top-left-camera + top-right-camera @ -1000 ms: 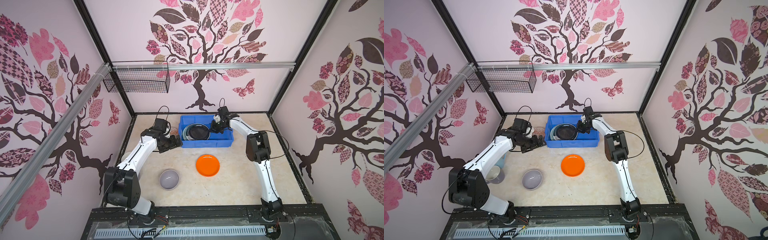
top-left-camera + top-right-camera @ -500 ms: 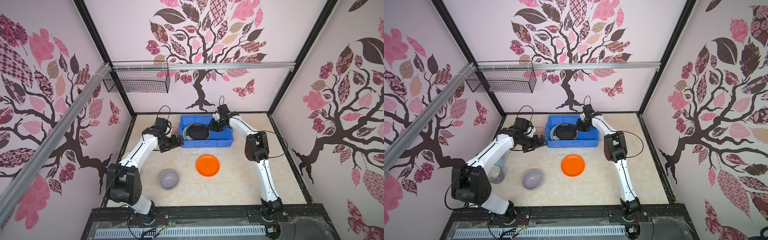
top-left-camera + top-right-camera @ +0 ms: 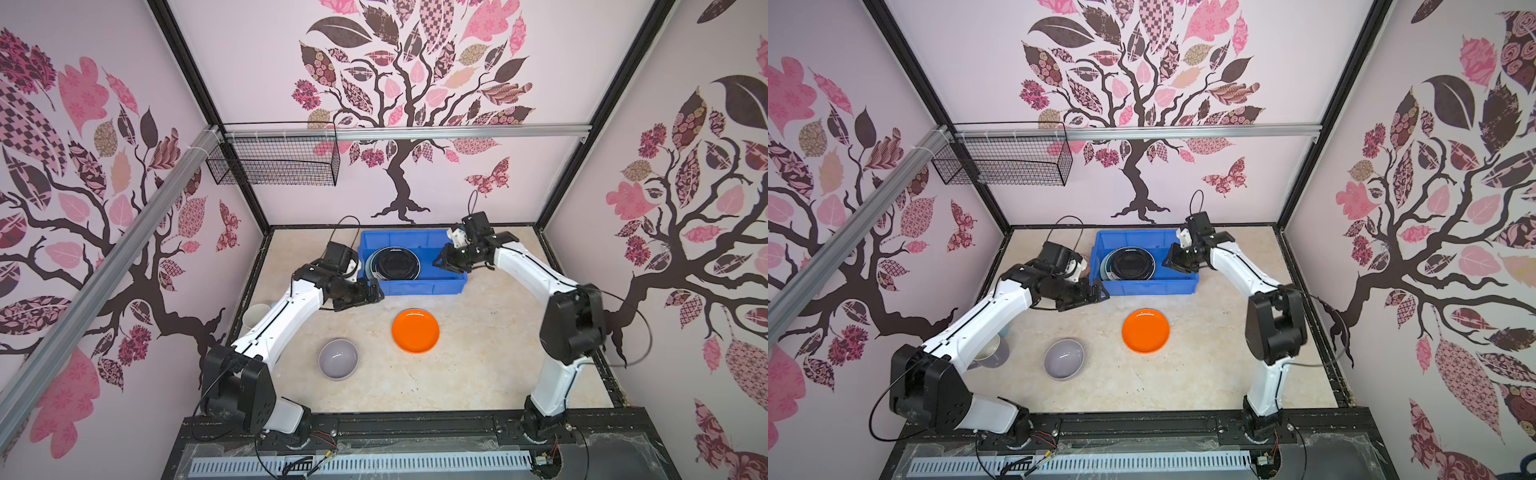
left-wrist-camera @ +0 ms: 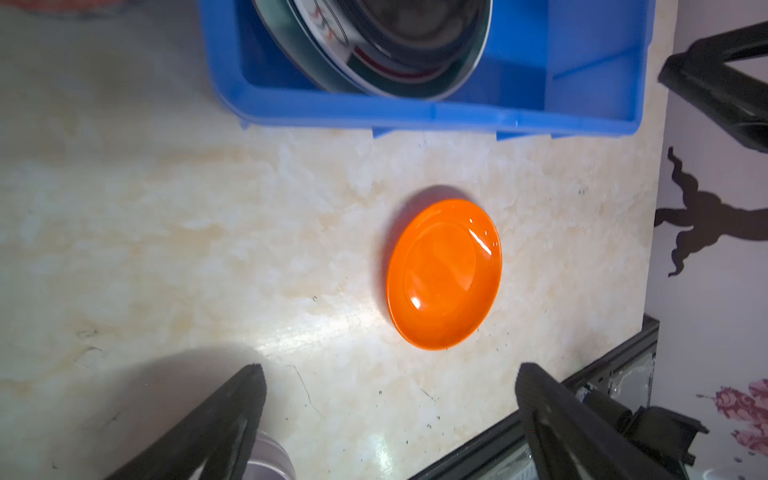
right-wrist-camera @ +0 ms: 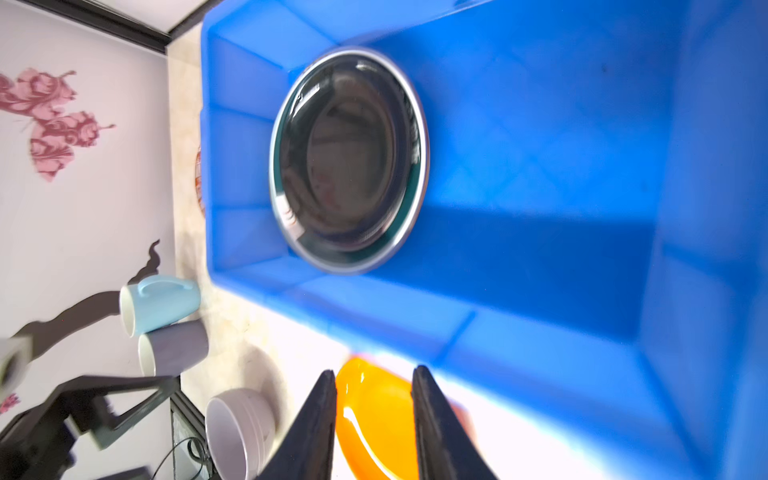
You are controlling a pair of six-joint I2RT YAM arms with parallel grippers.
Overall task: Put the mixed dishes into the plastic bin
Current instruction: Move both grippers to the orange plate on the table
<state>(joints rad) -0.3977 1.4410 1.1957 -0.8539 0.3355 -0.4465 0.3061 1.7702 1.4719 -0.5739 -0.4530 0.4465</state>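
I need to move my right gripper back and down from over the bin [image 3: 440,281] onto the orange plate's rim opposite the lavender bowl, as that plate is still outside the bin.
The blue plastic bin [image 3: 440,281] [image 3: 1179,286] stands at the back. Inside it lie stacked plates with a black plate [image 3: 395,264] [image 5: 349,158] on top. My right gripper [image 3: 441,262] [image 5: 374,372] hovers over the bin's right end, open a little, nothing between its fingers. An orange plate [image 3: 415,331] [image 4: 444,274] lies on the table in front of the bin. A lavender bowl [image 3: 338,358] [image 3: 1064,359] sits front left. My left gripper [image 3: 373,291] [image 4: 390,368] is wide open and empty near the bin's front left corner. Two mugs [image 5: 160,303] stand by the left wall.
A black wire basket [image 3: 274,160] hangs on the back wall at the upper left. My left arm [image 3: 286,316] covers part of a mug [image 3: 256,314] at the table's left edge. An orange-patterned piece [image 5: 198,183] peeks out beside the bin's left wall.
My right gripper's jaws have parted from shut, and it has shifted slightly over the bin's right end. My left gripper has moved a little to the right along the bin's front.
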